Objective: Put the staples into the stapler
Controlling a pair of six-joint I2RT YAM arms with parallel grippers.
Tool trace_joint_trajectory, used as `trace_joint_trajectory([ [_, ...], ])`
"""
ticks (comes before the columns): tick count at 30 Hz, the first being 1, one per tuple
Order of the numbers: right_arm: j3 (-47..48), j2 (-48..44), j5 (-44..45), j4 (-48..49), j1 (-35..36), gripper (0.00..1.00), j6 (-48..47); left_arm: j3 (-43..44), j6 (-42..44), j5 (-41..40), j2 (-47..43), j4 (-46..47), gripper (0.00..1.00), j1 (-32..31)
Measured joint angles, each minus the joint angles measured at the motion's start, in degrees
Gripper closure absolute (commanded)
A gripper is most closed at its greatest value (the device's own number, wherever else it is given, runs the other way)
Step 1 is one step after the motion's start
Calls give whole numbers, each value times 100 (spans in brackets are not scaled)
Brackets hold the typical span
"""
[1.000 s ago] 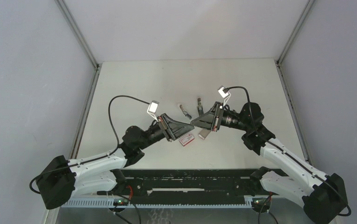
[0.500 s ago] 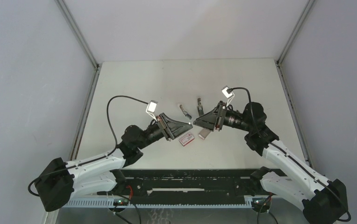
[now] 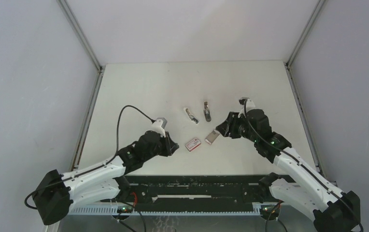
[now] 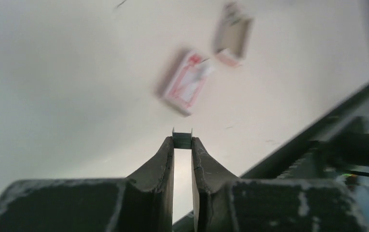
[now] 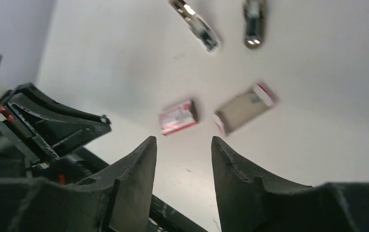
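My left gripper is above the bare tabletop (image 4: 138, 128) beside the box sleeve. Next it will tip its fingers down and lower there to let go of the staple strip (image 4: 182, 136).
My left gripper (image 4: 182, 140) is shut on a short silvery staple strip (image 4: 182, 136) at its fingertips and holds it above the table, near-left of the red-and-white box sleeve (image 3: 192, 143). The grey staple tray (image 3: 211, 137) lies right of the sleeve. My right gripper (image 5: 183, 142) is open and empty, just right of the tray (image 5: 244, 107). Two small white and dark grey stapler pieces (image 3: 191, 115) (image 3: 205, 111) lie apart beyond the sleeve. I cannot tell which of them is the stapler body.
In the top view my left gripper (image 3: 172, 146) and right gripper (image 3: 222, 128) flank the sleeve and tray. A black rail (image 3: 197, 186) runs along the table's near edge. Grey walls close in the sides and back.
The two grippers met tip to tip above the sleeve and have drawn apart. The left arm pulled back and down to the near left. The right arm pulled back to the right.
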Motion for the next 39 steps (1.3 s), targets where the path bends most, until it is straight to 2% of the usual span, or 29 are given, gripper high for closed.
trace_joint_trajectory([
  [5,0,140,807,-568,269,56,-282,0,203,-481,730,-824,85,-13],
  [12,0,197,1222,-785,356,56,-487,179,199,-761,1473,-1250,81,-103],
  [17,0,195,1294,-824,358,56,-520,619,203,-804,2050,-1360,70,-157],
  [19,-7,181,1294,-820,361,56,-525,721,205,-811,2162,-1401,62,-201],
  [25,-129,142,1294,-822,361,56,-527,911,243,-807,2337,-1486,50,-271],
  [39,-160,254,1272,-758,389,55,-531,922,240,-494,2396,-1213,48,-304],
])
